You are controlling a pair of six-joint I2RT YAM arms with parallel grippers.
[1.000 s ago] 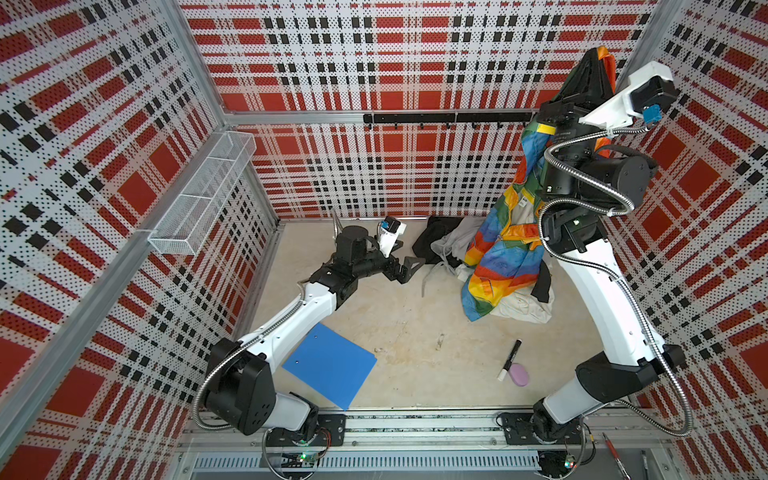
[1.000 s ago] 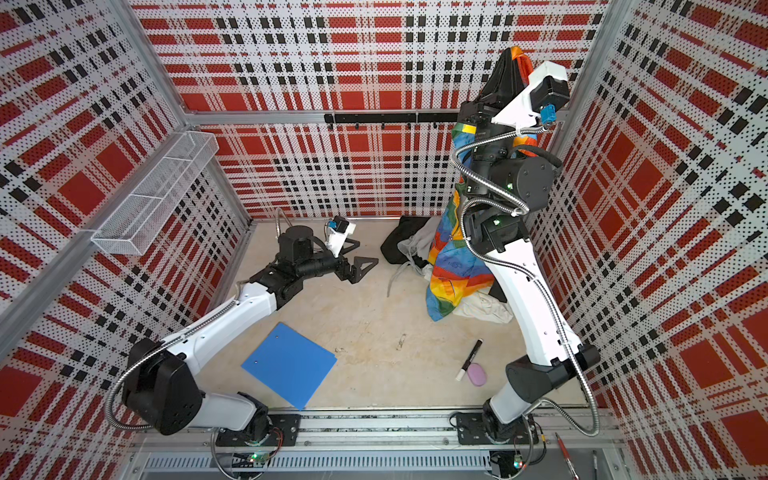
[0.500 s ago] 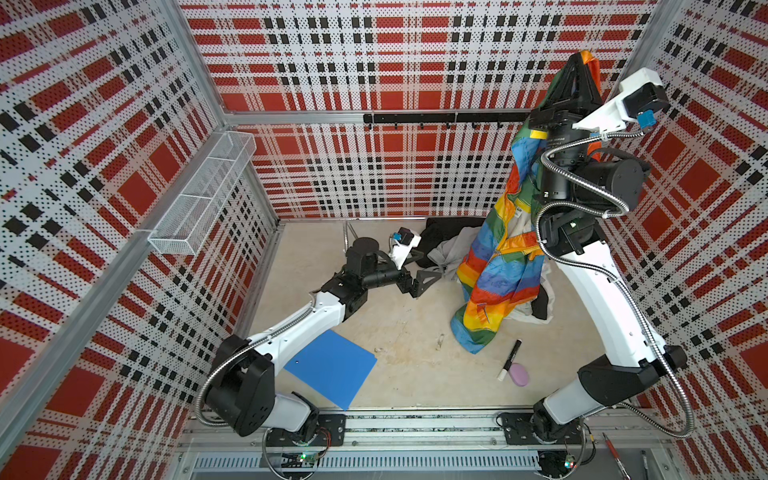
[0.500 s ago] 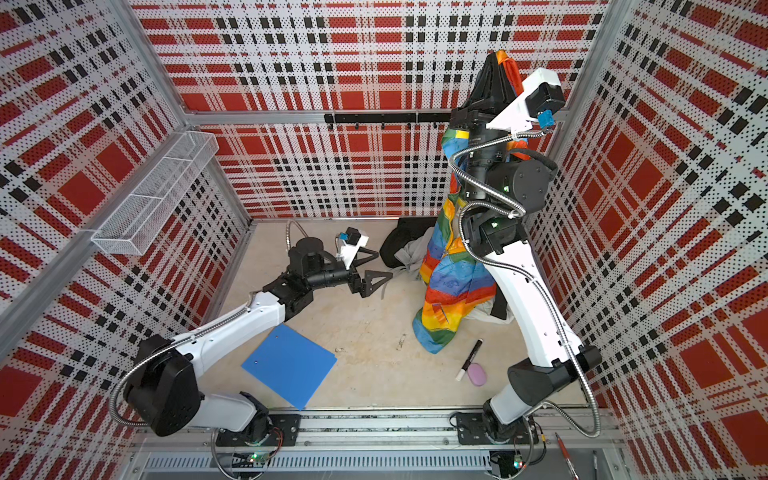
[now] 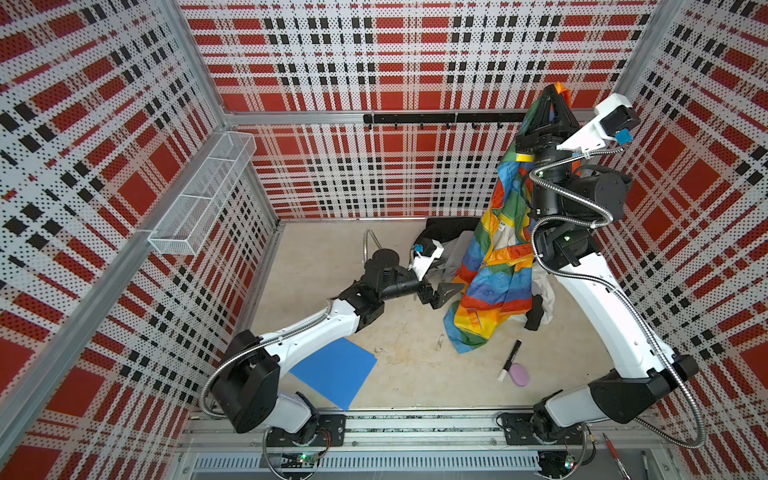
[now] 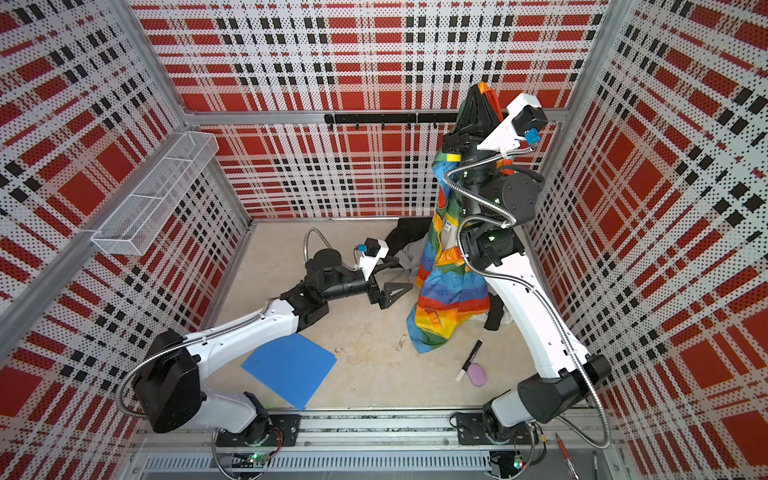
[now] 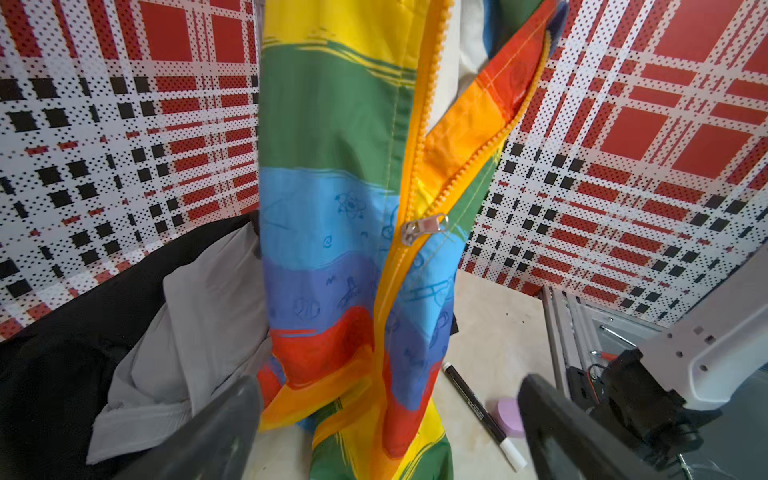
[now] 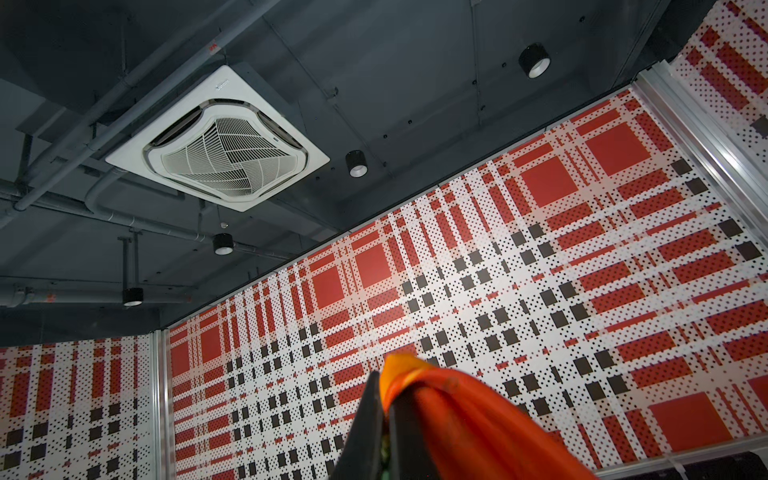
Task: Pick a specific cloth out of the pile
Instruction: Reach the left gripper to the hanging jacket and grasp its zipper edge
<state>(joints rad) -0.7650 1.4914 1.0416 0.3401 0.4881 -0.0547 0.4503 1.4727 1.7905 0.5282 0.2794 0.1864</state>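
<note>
My right gripper lowers toward the cloth's lower end (image 5: 483, 313) below it next and releases the orange fold, since that end already reaches the floor.
The cloth (image 5: 494, 286) (image 6: 451, 291), a shiny rainbow jacket with an orange zip, hangs from my right gripper (image 5: 555, 89) (image 6: 478, 89), which is raised high by the back wall and shut on an orange fold (image 8: 457, 415). Its lower end reaches down to the floor. The pile (image 5: 451, 235) (image 6: 409, 237) of black and grey clothes lies behind and beside it. My left gripper (image 5: 446, 278) (image 7: 384, 415) is low and open, with its fingers (image 7: 216, 432) facing the hanging cloth (image 7: 332, 208) just ahead of them.
A black marker pen (image 5: 510, 359) and a lilac oval (image 5: 519, 374) lie on the floor in front of the cloth. A blue sheet (image 5: 336, 370) lies near the left arm's base. A wire basket (image 5: 203, 195) hangs on the left wall. A hook rail (image 5: 440, 118) crosses the back wall.
My right gripper has lowered the cloth a little, and its lower end still reaches the floor. My left gripper has moved right, up to the cloth, staying open.
</note>
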